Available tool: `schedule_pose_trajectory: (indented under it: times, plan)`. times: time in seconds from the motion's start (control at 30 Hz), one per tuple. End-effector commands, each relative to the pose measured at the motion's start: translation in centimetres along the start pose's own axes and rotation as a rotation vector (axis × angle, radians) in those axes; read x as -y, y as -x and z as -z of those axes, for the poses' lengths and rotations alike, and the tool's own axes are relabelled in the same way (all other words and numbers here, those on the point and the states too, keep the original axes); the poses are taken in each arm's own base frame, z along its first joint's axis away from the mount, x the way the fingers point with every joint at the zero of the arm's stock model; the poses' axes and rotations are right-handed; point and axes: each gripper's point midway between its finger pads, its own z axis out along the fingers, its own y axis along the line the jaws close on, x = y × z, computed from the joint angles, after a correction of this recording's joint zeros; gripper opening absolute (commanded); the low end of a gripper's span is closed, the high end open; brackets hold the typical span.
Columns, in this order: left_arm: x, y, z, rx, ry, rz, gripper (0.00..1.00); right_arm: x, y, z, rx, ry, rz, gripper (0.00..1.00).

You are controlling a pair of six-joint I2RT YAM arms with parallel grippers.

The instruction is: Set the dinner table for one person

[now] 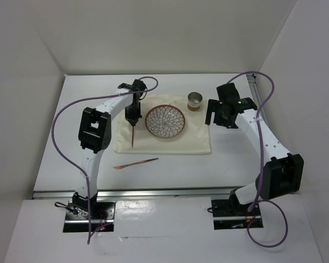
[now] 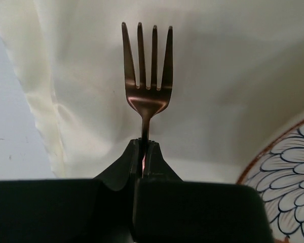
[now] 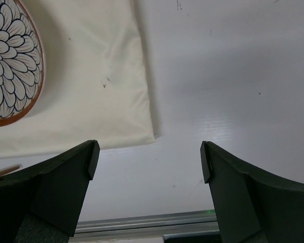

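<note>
Next, my right gripper moves back and to the left in the top view, then down onto the slim utensil's handle (image 1: 146,161) (image 3: 6,171), which lies off the mat.
The white dinner table (image 1: 77,98) carries a cream placemat (image 1: 170,143). On the mat stands a plate (image 1: 165,121) with a blue petal pattern and a brown rim. My left gripper (image 1: 132,116) is shut on the handle of a copper fork (image 1: 133,134) and holds it over the mat's left part, beside the plate. In the left wrist view the fork (image 2: 147,76) sticks out of the closed gripper (image 2: 144,144), tines forward. My right gripper (image 1: 213,116) is open and empty, over the bare table just right of the mat; it also shows in the right wrist view (image 3: 149,159).
A metal cup (image 1: 194,101) stands at the mat's far right corner. A slim copper utensil (image 1: 135,163) lies on the table in front of the mat. A metal rail (image 1: 153,193) runs along the near edge. White walls enclose the table.
</note>
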Motion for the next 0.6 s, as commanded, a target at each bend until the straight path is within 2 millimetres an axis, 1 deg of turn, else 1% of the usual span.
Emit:
schedule_pose_trajectory:
  times: [0.0,0.03,0.13,0.17,0.2,0.23,0.27,0.3,0.33,0.37,0.4,0.43,0.47,0.5,0.57]
  plan:
    - [-0.5,0.3,0.5,0.005,0.041,0.004,0.00,0.4,0.6,0.2,0.039,-0.008,0.001,0.94]
    - [-0.5,0.1,0.1,-0.003,0.045,0.002,0.14,0.3,0.8,0.2,0.049,-0.004,-0.001,0.94]
    - [-0.3,0.5,0.6,0.006,0.041,0.016,0.39,0.9,0.6,-0.3,0.041,-0.035,0.012,0.96]
    - [-0.3,0.7,1.0,0.009,0.039,0.017,0.55,0.8,0.5,-0.3,0.045,-0.042,0.019,0.96]
    - [-0.2,1.2,1.8,0.031,0.029,0.022,0.64,0.7,1.0,0.0,0.058,-0.037,0.028,0.96]
    - [-0.3,1.6,3.0,0.047,0.021,0.025,0.69,0.7,1.4,0.2,0.067,-0.034,0.040,0.96]
    - [0.1,2.4,4.2,0.075,-0.010,0.032,0.69,0.1,2.0,0.7,0.086,-0.019,0.057,0.96]
    - [0.3,2.9,5.3,0.099,-0.031,0.025,0.70,-0.9,2.4,1.6,0.114,0.018,0.082,0.96]
    - [0.2,3.2,6.4,0.116,-0.040,0.029,0.71,-1.7,2.5,2.0,0.130,0.049,0.113,0.96]
    - [0.5,4.4,9.2,0.176,-0.082,0.030,0.71,-3.9,2.4,2.9,0.155,0.113,0.192,0.96]
    - [0.6,5.0,10.8,0.205,-0.104,0.024,0.71,-5.4,2.8,3.9,0.202,0.164,0.233,0.96]
    - [0.3,5.0,12.3,0.218,-0.109,0.027,0.71,-6.9,2.5,4.3,0.210,0.211,0.285,0.96]
    - [0.5,6.1,15.0,0.275,-0.147,0.037,0.71,-8.7,2.0,5.2,0.224,0.281,0.352,0.96]
    - [-0.7,6.8,17.4,0.322,-0.169,0.056,0.71,-11.9,0.4,6.1,0.237,0.365,0.439,0.96]
    - [-1.9,7.2,20.6,0.361,-0.238,0.106,0.69,-15.6,-2.1,6.8,0.232,0.463,0.580,1.00]
